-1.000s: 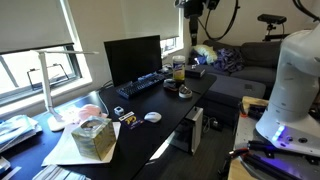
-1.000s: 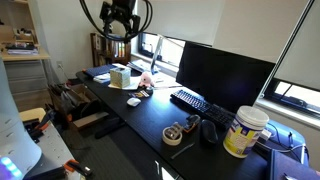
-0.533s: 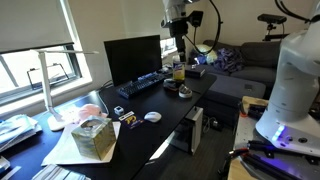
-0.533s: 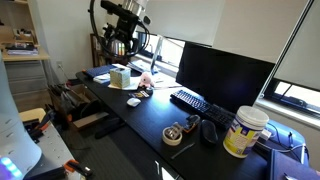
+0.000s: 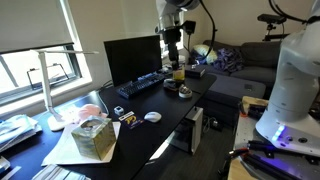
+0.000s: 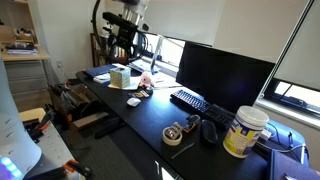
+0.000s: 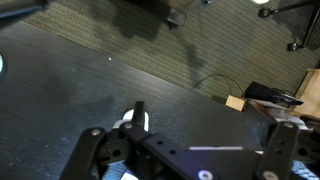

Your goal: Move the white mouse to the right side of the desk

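My gripper shifts to the left in the wrist view and lowers around the white mouse (image 5: 152, 117) (image 7: 129, 115) next. The mouse lies below the gripper on that side, behind one finger.
The white mouse (image 5: 152, 117) lies near the front edge of the black desk (image 5: 172, 108), between a tissue box and a tape roll. It also shows in an exterior view (image 6: 133, 101) and partly in the wrist view (image 7: 134, 123), behind one finger. My gripper (image 5: 173, 62) hangs well above the desk near the monitor's end, apart from the mouse; it also shows in an exterior view (image 6: 124, 45). In the wrist view my gripper (image 7: 203, 122) is open and empty, looking down on the dark desk top (image 7: 70, 90).
A black monitor (image 5: 132, 58) and keyboard (image 5: 140, 85) stand at the back of the desk. A tissue box (image 5: 93, 138) sits on papers, with a tape roll (image 5: 184, 92) and a white tub (image 6: 245, 132) at the other end. A grey sofa (image 5: 255, 55) stands beyond.
My gripper has come down from the top of the picture and moved over the desk towards the monitor. The mouse has not moved.
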Available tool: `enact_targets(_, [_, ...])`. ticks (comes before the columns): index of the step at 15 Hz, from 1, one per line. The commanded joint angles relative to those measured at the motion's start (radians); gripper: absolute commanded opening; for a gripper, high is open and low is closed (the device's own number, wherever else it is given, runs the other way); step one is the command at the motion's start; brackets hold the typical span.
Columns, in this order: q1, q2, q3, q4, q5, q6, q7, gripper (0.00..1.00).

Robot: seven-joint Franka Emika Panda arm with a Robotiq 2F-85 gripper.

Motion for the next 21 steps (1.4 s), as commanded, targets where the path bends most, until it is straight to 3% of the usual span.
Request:
enact_targets(1, [-0.002, 0.215, 0.074, 0.036, 0.034, 0.207, 0.126, 1.0])
enact_targets(4, [0.0, 0.394, 0.11, 0.07, -0.012, 0.383, 0.271, 1.0])
enact_targets(8, [0.022, 0.586, 0.096, 0.158, -0.082, 0.49, 0.453, 1.0])
enact_targets(13, [-0.005, 0.584, 0.123, 0.141, -0.056, 0.481, 0.393, 1.0])
enact_targets(18, [0.045, 0.657, 0.061, 0.196, -0.195, 0.482, 0.509, 1.0])
enact_targets(21, [0.041, 0.707, 0.063, 0.238, -0.233, 0.487, 0.496, 1.0])
